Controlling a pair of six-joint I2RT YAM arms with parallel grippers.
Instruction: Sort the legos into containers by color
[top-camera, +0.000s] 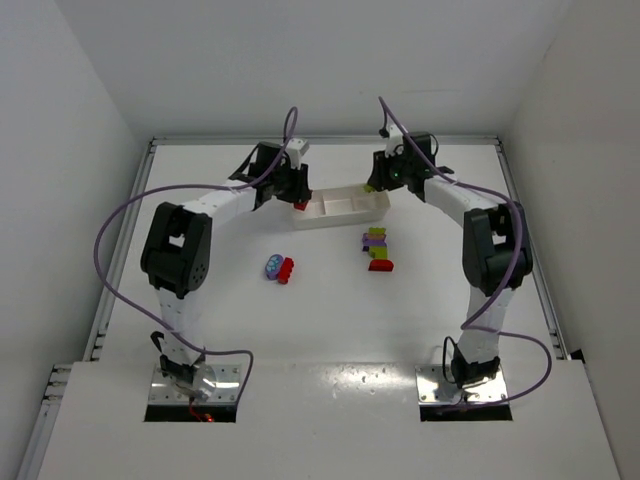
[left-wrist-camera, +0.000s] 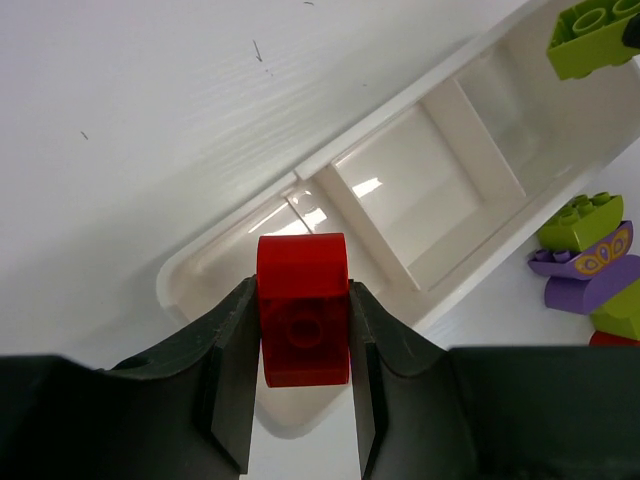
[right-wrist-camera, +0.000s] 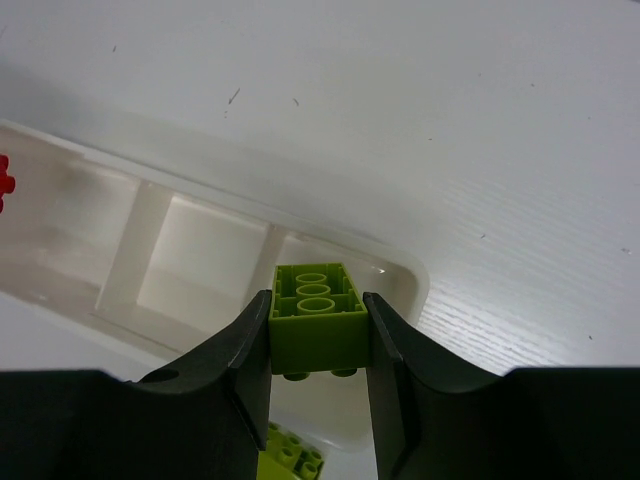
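The yellow-green brick (right-wrist-camera: 318, 325) should go down next into the tray's end section below it, lowered by my right gripper.
The white three-compartment tray (top-camera: 345, 213) lies at the far middle of the table. My left gripper (top-camera: 298, 203) is shut on a red brick (left-wrist-camera: 302, 310), held over the tray's left end compartment (left-wrist-camera: 215, 265). My right gripper (top-camera: 376, 184) is shut on a yellow-green brick (right-wrist-camera: 318, 325), held over the tray's right end compartment (right-wrist-camera: 395, 275). That green brick also shows in the left wrist view (left-wrist-camera: 592, 35). The compartments I can see hold nothing.
A clump of green, purple and red bricks (top-camera: 377, 249) lies in front of the tray's right end and also shows in the left wrist view (left-wrist-camera: 590, 262). A blue piece (top-camera: 273, 266) and a red brick (top-camera: 287, 270) lie left of centre. White walls surround the table.
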